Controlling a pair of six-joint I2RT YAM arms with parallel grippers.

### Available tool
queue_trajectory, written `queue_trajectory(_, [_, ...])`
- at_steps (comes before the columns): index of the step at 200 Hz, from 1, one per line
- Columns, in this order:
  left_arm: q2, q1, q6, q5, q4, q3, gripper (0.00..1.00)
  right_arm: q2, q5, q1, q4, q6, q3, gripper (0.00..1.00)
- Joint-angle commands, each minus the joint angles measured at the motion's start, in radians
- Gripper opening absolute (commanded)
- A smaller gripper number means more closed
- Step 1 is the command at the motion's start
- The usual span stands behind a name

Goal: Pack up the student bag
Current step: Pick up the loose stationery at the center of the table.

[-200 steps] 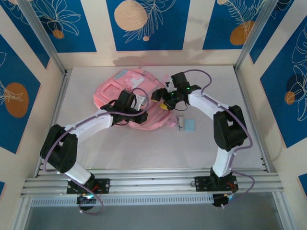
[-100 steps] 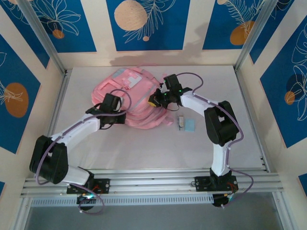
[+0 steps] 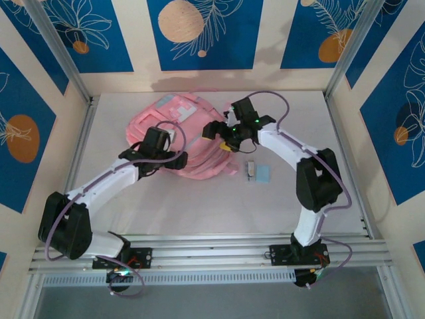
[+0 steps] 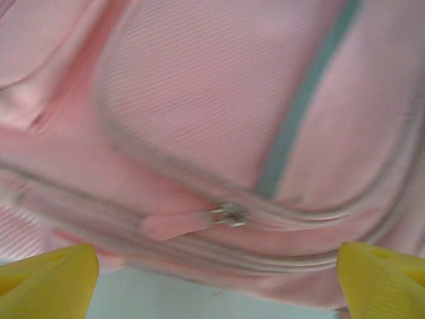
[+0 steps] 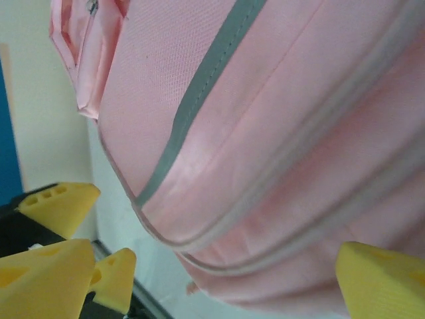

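The small white-grey item lies unpacked on the tabletop, so my right gripper needs to pull back from the bag and go down to close on the item.
The student bag, a soft pink backpack with grey-blue trim, lies at the back of the table, left of centre. My left gripper stands at its near edge. In the left wrist view that gripper is open, its yellow fingertips far apart, and a zipper pull on the bag sits just beyond them. My right gripper is at the bag's right side. It is open too, with the pink fabric and its zipper lines ahead and nothing between the fingers.
A small pale blue flat item and a small white-grey item lie on the white table to the right of the bag. Metal frame posts and patterned walls close in the sides and back.
Both grippers were shut at the bag half a second ago and now stand open. The right gripper has drawn back a little from the fabric.
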Motion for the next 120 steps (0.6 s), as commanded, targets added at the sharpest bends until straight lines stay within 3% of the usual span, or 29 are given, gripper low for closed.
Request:
queue_trajectory(1, [0.014, -0.04, 0.107, -0.016, 0.053, 0.059, 0.9, -0.095, 0.174, -0.055, -0.211, -0.108, -0.026, 1.0])
queue_trajectory(37, [0.16, -0.077, 0.183, -0.032, 0.037, 0.183, 0.87, -0.176, 0.21, -0.163, -0.251, -0.133, -0.161, 0.97])
queue_trajectory(47, [0.194, -0.089, 0.208, -0.014, 0.04, 0.209, 0.87, -0.187, 0.229, -0.174, -0.252, -0.142, -0.195, 0.92])
queue_trajectory(62, [0.239, -0.1, 0.24, 0.026, 0.041, 0.248, 0.87, -0.189, 0.243, -0.179, -0.245, -0.146, -0.243, 0.75])
queue_trajectory(69, [0.262, -0.103, 0.257, 0.042, 0.032, 0.268, 0.87, -0.183, 0.244, -0.176, -0.236, -0.143, -0.263, 0.73])
queue_trajectory(120, [0.325, -0.105, 0.251, 0.055, -0.019, 0.333, 0.87, -0.067, 0.378, -0.117, -0.236, -0.151, -0.284, 0.72])
